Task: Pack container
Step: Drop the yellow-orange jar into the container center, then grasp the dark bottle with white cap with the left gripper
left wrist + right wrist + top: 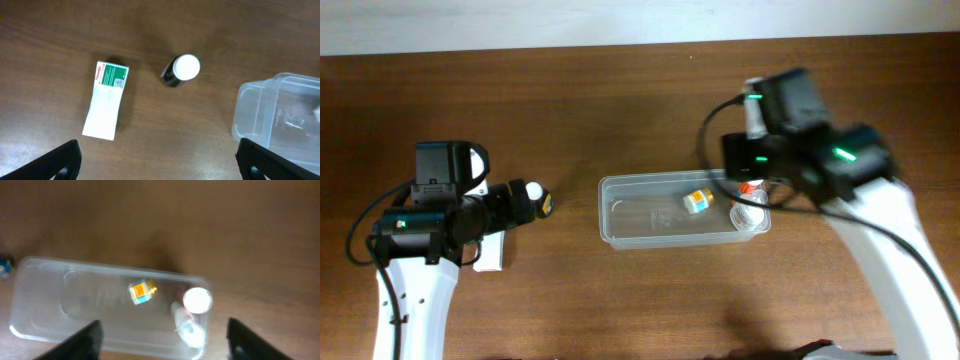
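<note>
The left gripper needs to move outward and down next, around the white-capped top of the dark bottle.
The container (620, 215) is a clear shallow tub at the table's middle. In it lie a small bottle with an orange and blue label (697, 201), a white-capped reddish bottle (748, 187) and a clear bottle (748, 215). My right gripper (162, 342) is open and empty above the tub's right end (45, 275), over the same bottles (142, 291). My left gripper (160, 160) is open and empty, left of the tub (280, 115). A dark bottle with a white cap (182, 70) stands ahead of it, apart from the fingers.
A white box with a green and red label (105, 100) lies flat on the table left of the dark bottle; in the overhead view it (490, 252) is partly hidden under the left arm. The table top is brown wood.
</note>
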### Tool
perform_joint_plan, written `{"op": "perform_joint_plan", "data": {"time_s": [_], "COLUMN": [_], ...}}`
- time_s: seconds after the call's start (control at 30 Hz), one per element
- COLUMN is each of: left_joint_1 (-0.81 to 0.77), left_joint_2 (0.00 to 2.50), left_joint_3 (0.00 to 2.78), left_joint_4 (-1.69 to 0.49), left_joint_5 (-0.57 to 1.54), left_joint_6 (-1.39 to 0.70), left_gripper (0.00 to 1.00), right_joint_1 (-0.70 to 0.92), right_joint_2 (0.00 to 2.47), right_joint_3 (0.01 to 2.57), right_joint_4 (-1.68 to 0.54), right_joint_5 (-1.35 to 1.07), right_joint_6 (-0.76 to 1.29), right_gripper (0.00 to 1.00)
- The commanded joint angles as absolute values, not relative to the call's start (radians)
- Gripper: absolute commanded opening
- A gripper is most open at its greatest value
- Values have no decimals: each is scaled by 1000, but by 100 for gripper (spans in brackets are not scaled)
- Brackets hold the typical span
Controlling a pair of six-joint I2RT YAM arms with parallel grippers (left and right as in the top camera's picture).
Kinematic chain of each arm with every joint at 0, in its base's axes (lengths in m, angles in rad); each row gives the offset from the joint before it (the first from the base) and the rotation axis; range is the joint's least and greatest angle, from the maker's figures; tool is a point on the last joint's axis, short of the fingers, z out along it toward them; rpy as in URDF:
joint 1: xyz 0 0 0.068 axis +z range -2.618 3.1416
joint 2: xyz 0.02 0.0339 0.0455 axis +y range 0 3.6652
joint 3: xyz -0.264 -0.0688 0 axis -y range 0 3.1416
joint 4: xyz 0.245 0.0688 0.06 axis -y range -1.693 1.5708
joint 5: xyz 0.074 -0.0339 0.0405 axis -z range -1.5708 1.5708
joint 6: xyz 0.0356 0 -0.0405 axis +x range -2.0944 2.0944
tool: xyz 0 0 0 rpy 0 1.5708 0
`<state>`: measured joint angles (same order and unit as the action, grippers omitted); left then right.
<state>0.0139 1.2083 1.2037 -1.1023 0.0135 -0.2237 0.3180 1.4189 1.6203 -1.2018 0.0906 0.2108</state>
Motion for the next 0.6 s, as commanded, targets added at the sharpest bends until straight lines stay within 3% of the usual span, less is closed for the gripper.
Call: {"op": "perform_joint_plan", "data": {"time_s": [0.0,0.27,0.57], "left_joint_1": [-27,-156,-156], "left_joint_2": [1216,1379,1615], "left_joint_3": [1223,1223,1223], "left_joint_4": [-1080,-1025,-888], "left_joint_5": [40,-31,-83], "left_joint_6": [-171,-87,-81], "left_gripper": [99,100,99], "right_joint_1": [194,-117,-178], "right_joint_2": [1346,1410,1512], "right_joint_3": [1633,1606,1604], "right_joint_4": [-1227,-1383,-1429], "right_joint_5": [131,-7,-15], "right_joint_6": [245,213,179], "right_gripper": [80,82,83]}}
